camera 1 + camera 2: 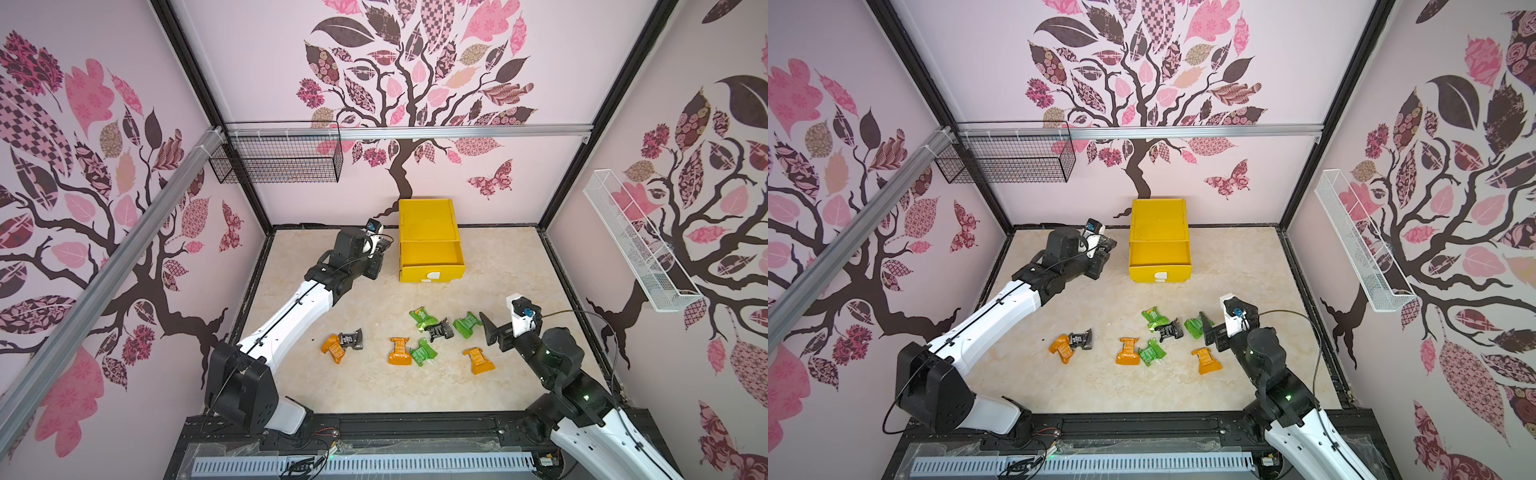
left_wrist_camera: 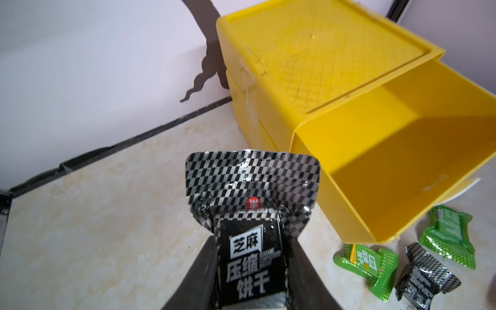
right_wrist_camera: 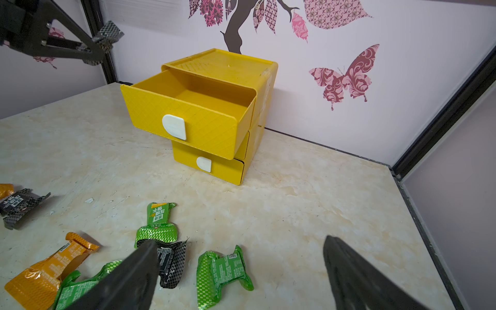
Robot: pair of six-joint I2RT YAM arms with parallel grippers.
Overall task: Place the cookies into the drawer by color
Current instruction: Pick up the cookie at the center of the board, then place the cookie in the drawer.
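Observation:
I will swing the black checkered cookie point(image 2: 252, 182) sideways with my left gripper next, over the bottom of the open top drawer beside it, and let the cookie go. The inside of the drawer is bare.
The yellow drawer point(image 1: 428, 224) cabinet stands at the back wall with its top drawer point(image 3: 188, 107) pulled out and bare inside. My left gripper point(image 2: 252, 241) is shut on a black checkered cookie point(image 2: 252, 182), held above the table just left of the open drawer point(image 2: 402, 150); both top views show it there point(image 1: 1106, 243). On the table lie three orange cookies point(image 1: 332, 348) point(image 1: 400, 351) point(image 1: 478, 360), three green ones point(image 1: 423, 319) point(image 1: 423, 352) point(image 1: 467, 325) and two black ones point(image 1: 352, 340) point(image 1: 440, 330). My right gripper point(image 3: 240, 244) hangs open over the rightmost green cookie point(image 3: 222, 271), touching nothing.
A black wire basket point(image 1: 282, 160) hangs on the back wall at the left, and a white wire basket point(image 1: 636, 245) on the right wall. The lower drawers point(image 3: 209, 166) are shut. A black frame edge point(image 1: 557, 266) borders the marble table.

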